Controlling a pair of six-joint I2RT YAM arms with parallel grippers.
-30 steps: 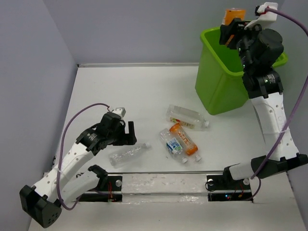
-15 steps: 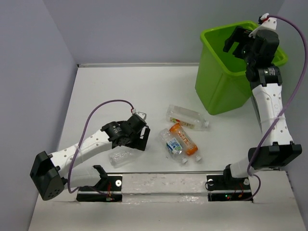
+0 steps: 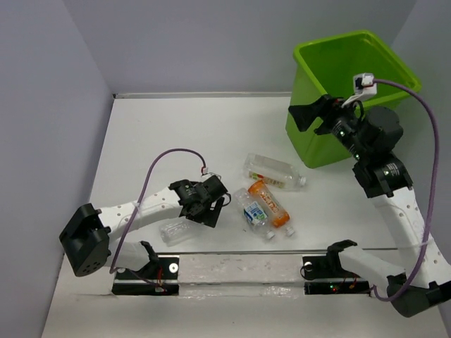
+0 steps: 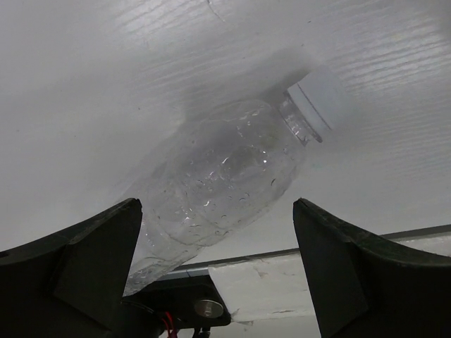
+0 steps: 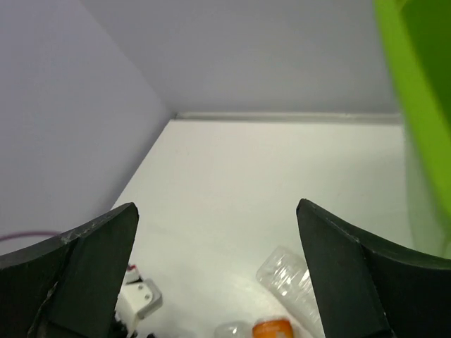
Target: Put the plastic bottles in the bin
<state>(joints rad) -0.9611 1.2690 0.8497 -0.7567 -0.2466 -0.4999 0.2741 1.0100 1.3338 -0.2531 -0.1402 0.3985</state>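
Observation:
The white-capped clear bottle's body is between my open fingers, so my left gripper will next move down and slightly back onto the body's middle [image 3: 186,228] [image 4: 201,193] and close.
Three plastic bottles lie mid-table: a clear one [image 3: 273,170], an orange one [image 3: 269,203] and a blue-labelled one [image 3: 252,211]. Another clear bottle [image 3: 175,229] with a white cap [image 4: 317,102] lies near the front rail. My left gripper [image 3: 208,211] hovers open over it; in the left wrist view its body [image 4: 218,176] lies between the two fingers, untouched. The lime-green bin [image 3: 331,141] stands at the back right. My right gripper [image 3: 313,121] is open and empty, in front of the bin's left wall [image 5: 423,105], facing the table.
Grey walls close off the left and back. A clear rail with two black mounts [image 3: 239,267] runs along the near edge. The left arm's purple cable [image 3: 162,160] loops above the table. The right wrist view catches the clear bottle [image 5: 289,278] and the orange bottle's end [image 5: 271,329].
My right gripper held an orange bottle above the bin, opened, and has swung down and left, empty. The left arm has moved right and tipped down over the clear bottle.

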